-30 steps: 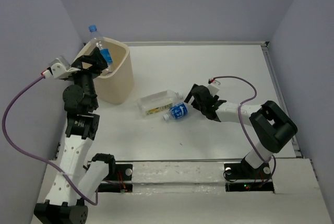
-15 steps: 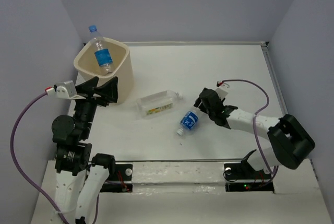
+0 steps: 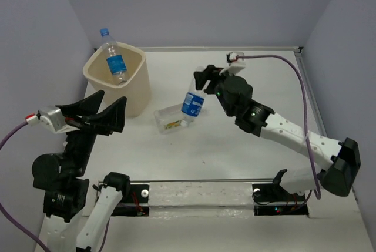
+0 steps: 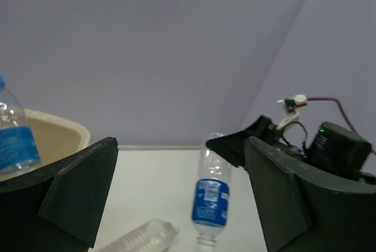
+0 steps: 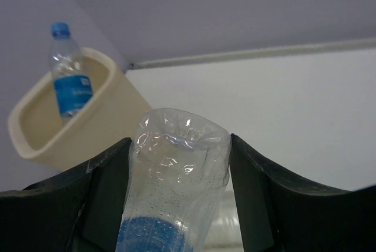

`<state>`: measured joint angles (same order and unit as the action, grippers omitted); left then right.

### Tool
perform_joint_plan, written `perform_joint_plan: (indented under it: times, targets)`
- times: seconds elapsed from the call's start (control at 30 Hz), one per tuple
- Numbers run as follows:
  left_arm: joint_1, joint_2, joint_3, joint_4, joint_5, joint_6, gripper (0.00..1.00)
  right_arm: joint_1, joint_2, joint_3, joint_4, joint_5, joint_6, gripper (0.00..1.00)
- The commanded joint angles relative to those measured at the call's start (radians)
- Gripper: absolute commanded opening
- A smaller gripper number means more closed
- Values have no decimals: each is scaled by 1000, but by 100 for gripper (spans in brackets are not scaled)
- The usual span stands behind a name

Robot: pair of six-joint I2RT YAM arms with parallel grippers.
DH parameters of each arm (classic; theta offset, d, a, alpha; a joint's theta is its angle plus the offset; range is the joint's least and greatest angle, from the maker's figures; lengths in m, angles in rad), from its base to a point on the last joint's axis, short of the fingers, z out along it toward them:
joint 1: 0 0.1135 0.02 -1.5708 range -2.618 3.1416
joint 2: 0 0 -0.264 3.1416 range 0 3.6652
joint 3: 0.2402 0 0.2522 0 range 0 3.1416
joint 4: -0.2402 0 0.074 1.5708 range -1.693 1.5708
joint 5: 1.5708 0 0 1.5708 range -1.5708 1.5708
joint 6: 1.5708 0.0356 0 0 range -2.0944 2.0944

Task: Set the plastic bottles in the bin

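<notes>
I should raise my right gripper next, move it to the left in the top view over the bin's free side (image 3: 133, 63) (image 5: 97, 72) and lower it to let go, because the blue-label bottle's cap hangs below the bin's rim.
The cream bin (image 3: 138, 58) stands at the back left, and a blue-capped bottle (image 3: 113, 58) leans upright inside it. My right gripper (image 3: 202, 81) is shut on the base of a second blue-label bottle (image 3: 192, 104), which hangs cap down above the table. Under it a squarish bottle (image 3: 169, 120) lies on its side. My left gripper (image 3: 100, 114) is open and holds nothing, raised at the near left of the bin. In the right wrist view the held bottle (image 5: 176, 175) fills the jaws, with the bin (image 5: 106, 123) beyond. The left wrist view shows the hanging bottle (image 4: 210, 202).
Purple walls close in the white table (image 3: 264, 81) on three sides, and a raised rail (image 3: 305, 76) runs along its right edge. A purple cable (image 3: 282, 61) loops over the right arm. The bin stands near the back-left corner.
My right gripper shut on the blue-label bottle, lifted it off the table and carried it back and left. My left arm drew back from the bin, still open.
</notes>
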<state>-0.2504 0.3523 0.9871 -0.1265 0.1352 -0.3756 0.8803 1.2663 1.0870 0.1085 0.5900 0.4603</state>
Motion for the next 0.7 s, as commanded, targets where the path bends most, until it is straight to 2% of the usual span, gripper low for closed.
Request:
perform_joint_plan:
  times: [0.0, 0.03, 0.13, 0.17, 0.3, 0.5, 0.53, 0.57, 0.63, 0.67]
  targets:
    - [-21, -56, 70, 106, -6, -34, 99, 22, 204, 279, 311, -115, -293, 33]
    - [-29, -62, 64, 113, -38, -22, 99, 22, 287, 392, 359, -134, -343, 33]
    - [-52, -78, 25, 103, -124, 6, 99, 22, 431, 589, 448, -191, -416, 33]
    - [-59, -79, 13, 100, -159, 15, 99, 22, 432, 634, 471, -208, -428, 33]
    - [-87, -90, -77, 108, -241, 49, 99, 31, 663, 888, 540, -271, -492, 33]
    - [-133, -110, -166, 152, -354, 80, 99, 31, 982, 1288, 556, -325, -561, 33]
    - [-135, -122, -183, 162, -365, 80, 99, 31, 1092, 1444, 530, -332, -569, 33]
    - [-138, -128, -194, 169, -382, 83, 99, 31, 1148, 1523, 520, -341, -583, 33]
    - [-142, -148, -218, 180, -394, 86, 99, 31, 1231, 1628, 545, -371, -592, 33]
    - [-144, -153, -225, 182, -407, 90, 99, 31, 1261, 1617, 551, -380, -597, 33]
